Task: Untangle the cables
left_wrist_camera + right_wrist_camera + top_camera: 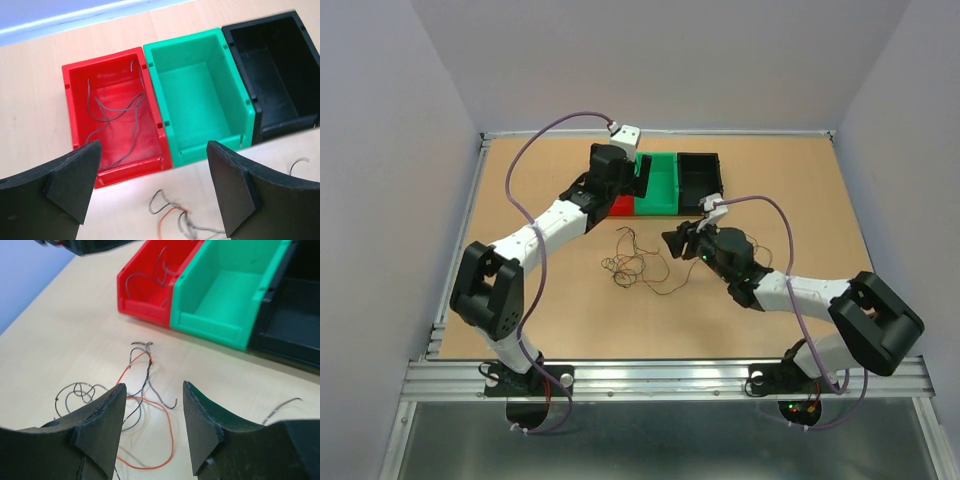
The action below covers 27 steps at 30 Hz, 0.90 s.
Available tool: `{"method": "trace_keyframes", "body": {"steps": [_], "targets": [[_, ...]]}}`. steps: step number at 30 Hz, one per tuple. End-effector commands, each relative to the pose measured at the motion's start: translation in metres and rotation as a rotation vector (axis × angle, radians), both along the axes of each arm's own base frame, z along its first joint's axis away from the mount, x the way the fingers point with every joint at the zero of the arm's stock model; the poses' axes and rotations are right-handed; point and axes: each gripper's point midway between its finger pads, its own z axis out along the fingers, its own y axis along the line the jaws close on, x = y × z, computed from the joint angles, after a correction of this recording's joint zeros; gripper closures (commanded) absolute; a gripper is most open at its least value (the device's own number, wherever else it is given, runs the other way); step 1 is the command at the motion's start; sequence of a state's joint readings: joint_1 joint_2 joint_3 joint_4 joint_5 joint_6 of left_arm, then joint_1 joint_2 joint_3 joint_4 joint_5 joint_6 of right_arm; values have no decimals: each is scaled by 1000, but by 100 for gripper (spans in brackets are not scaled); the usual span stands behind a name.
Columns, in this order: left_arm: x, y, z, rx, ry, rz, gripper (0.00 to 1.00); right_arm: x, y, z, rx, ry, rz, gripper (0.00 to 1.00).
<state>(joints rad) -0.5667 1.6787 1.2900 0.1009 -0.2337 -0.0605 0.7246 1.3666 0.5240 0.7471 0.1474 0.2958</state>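
My right gripper comes down next, to the left in the top view, to where the orange loop's upper bend meets dark wires toward the red bin (130, 167).
The cables (635, 263) lie in a loose tangle of thin orange, dark and grey wires on the table between my arms. In the right wrist view an orange loop (171, 440) and dark strands run between my fingers. My right gripper (154, 405) is open and empty, low over the tangle's right side (674, 241). My left gripper (155, 185) is open and empty, held above the red bin (130, 167), beyond the back of the tangle (642, 182). Grey wires (117, 107) lie inside the red bin. The tangle's top end (170, 212) shows in front of the red bin.
A green bin (210, 147) and a black bin (280, 125) stand in a row right of the red one, both without wires. A short loose wire (282, 407) lies on the table in front of the black bin. Raised rails edge the table.
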Motion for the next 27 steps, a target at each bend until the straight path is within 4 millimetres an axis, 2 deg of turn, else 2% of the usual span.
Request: {"method": "trace_keyframes", "body": {"steps": [1,2,3,4,5,6,7,9,11,15,20,23,27], "targets": [[-20,10,45,102,-138,-192,1,2,30,9,-3,-1,135,45],[-25,14,43,139,-152,-228,1,4,32,9,-3,-1,136,45],[-33,21,24,157,-134,-256,1,4,40,4,-7,10,172,45],[-43,20,31,137,-166,-313,1,4,45,2,-9,17,193,45],[-46,27,25,146,-167,-331,1,4,49,-1,-12,22,206,45],[-53,31,8,187,-161,-377,1,7,53,1,-13,18,215,45],[-60,30,5,189,-164,-420,1,8,57,-9,-25,39,229,45],[-61,39,-7,206,-144,-431,2,9,66,-16,-40,53,268,45],[-67,43,-29,227,-107,-470,2,13,74,-23,-55,72,287,45],[-71,54,-57,263,-44,-500,7,17,83,-35,-68,103,312,48],[-82,56,-61,274,-40,-544,9,15,96,-46,-87,137,373,48],[-89,57,-64,292,-47,-570,10,19,99,-50,-89,145,375,45],[-95,60,-67,307,-49,-584,11,34,103,-60,-104,150,330,42]]}}
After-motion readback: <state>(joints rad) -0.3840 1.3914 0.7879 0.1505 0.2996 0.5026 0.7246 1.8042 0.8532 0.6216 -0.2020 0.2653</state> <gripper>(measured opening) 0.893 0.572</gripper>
